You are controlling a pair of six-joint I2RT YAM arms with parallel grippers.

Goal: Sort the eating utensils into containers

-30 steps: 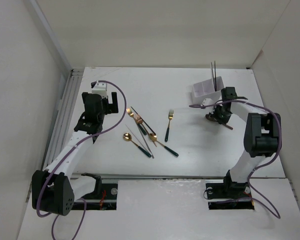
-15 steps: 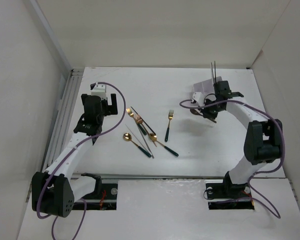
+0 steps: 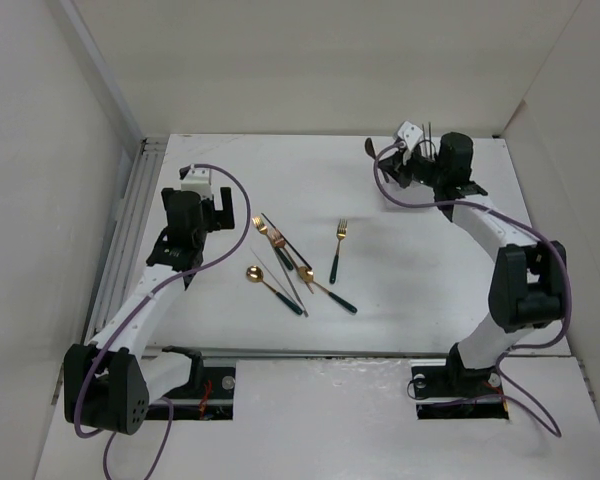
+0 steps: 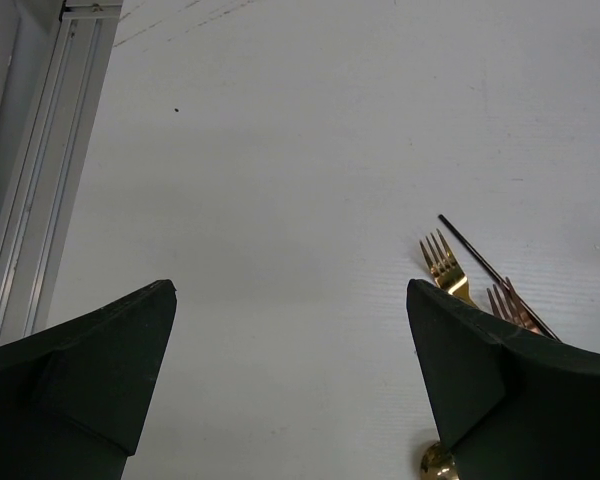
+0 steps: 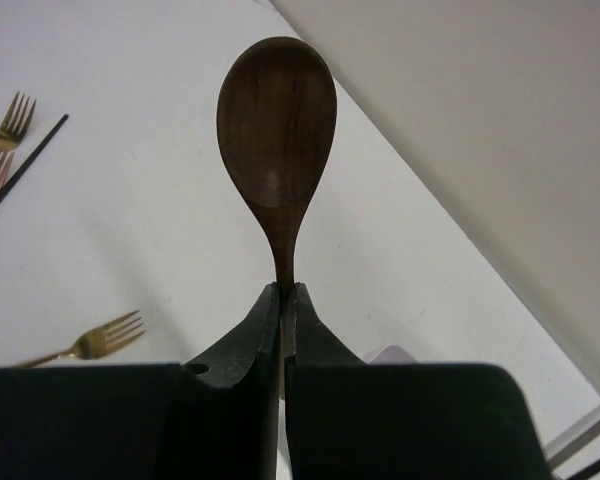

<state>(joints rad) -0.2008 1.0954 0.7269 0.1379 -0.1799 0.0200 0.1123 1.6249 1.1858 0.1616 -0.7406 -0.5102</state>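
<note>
The spoon's bowl hangs past the white container's side, so the right gripper needs to turn the spoon outward next and then lower the handle into the container (image 3: 411, 187).
My right gripper (image 5: 285, 292) is shut on the neck of a dark wooden spoon (image 5: 277, 120), whose bowl sticks out ahead of the fingers. From above, this gripper (image 3: 425, 165) hangs over the white container at the back right and hides most of it. Two dark chopsticks (image 3: 427, 132) stand up behind it. Gold forks (image 3: 261, 226), a third fork (image 3: 340, 232), gold spoons (image 3: 253, 272) and chopsticks (image 3: 285, 262) lie mid-table. My left gripper (image 3: 223, 210) is open and empty, just left of the forks (image 4: 440, 265).
A metal rail (image 3: 130, 230) runs along the table's left edge. White walls close in the back and both sides. Purple cables (image 3: 385, 185) loop off both wrists.
My right gripper lifted the wooden spoon off the table and carried it back and up over the container. The left arm barely moved.
</note>
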